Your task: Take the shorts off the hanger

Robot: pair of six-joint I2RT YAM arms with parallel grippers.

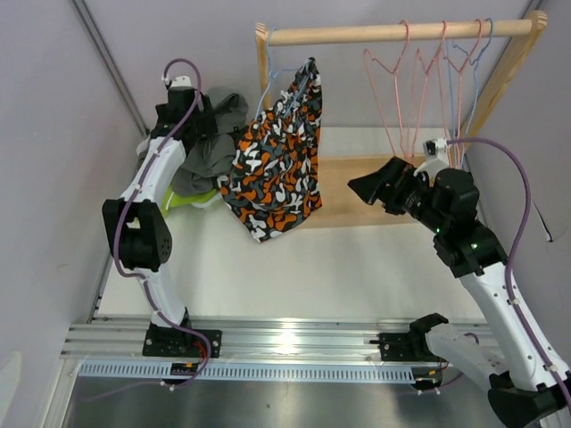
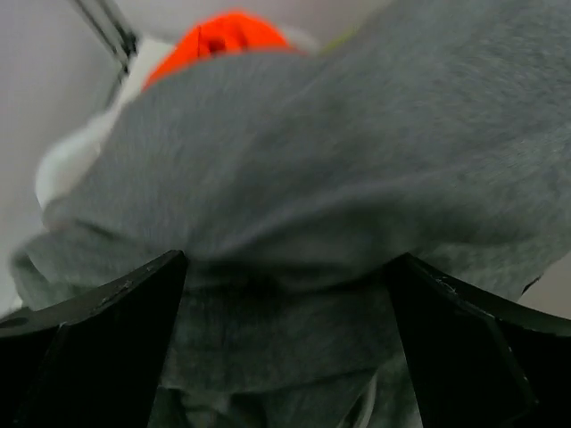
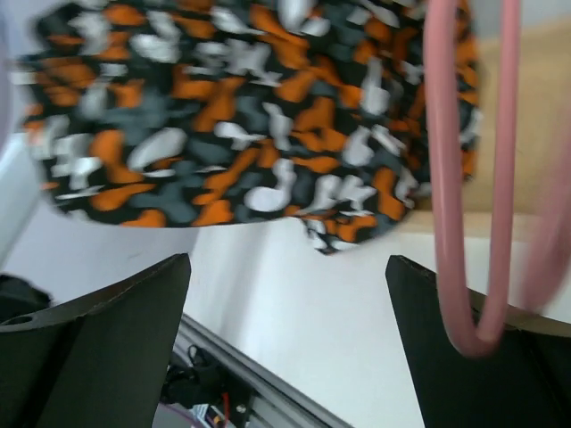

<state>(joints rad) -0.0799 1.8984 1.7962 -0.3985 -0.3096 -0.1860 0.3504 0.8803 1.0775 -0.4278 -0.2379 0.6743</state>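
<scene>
My right gripper goes outward and to the left in the top view onto the blue hanger's end beside the shorts pile next, as the camouflage shorts (image 1: 277, 160) still hang.
The camouflage shorts (image 1: 277, 160) hang on a light blue hanger (image 1: 265, 94) at the left end of the wooden rod (image 1: 401, 33). They also show in the right wrist view (image 3: 250, 116). Dark grey shorts (image 1: 210, 147) and lime green shorts (image 1: 189, 200) lie in a pile at the back left. My left gripper (image 1: 203, 120) is over this pile, jaws wide apart, with grey cloth (image 2: 294, 178) between them. Orange shorts (image 2: 227, 36) show behind the grey cloth. My right gripper (image 1: 370, 187) is open and empty, right of the camouflage shorts.
Several empty pink hangers (image 1: 406, 98) hang at the right of the rod, one close to my right fingers (image 3: 473, 178). The rack's wooden base (image 1: 357, 192) lies under them. Walls stand close on the left and right. A metal rail (image 1: 285, 339) runs along the near edge.
</scene>
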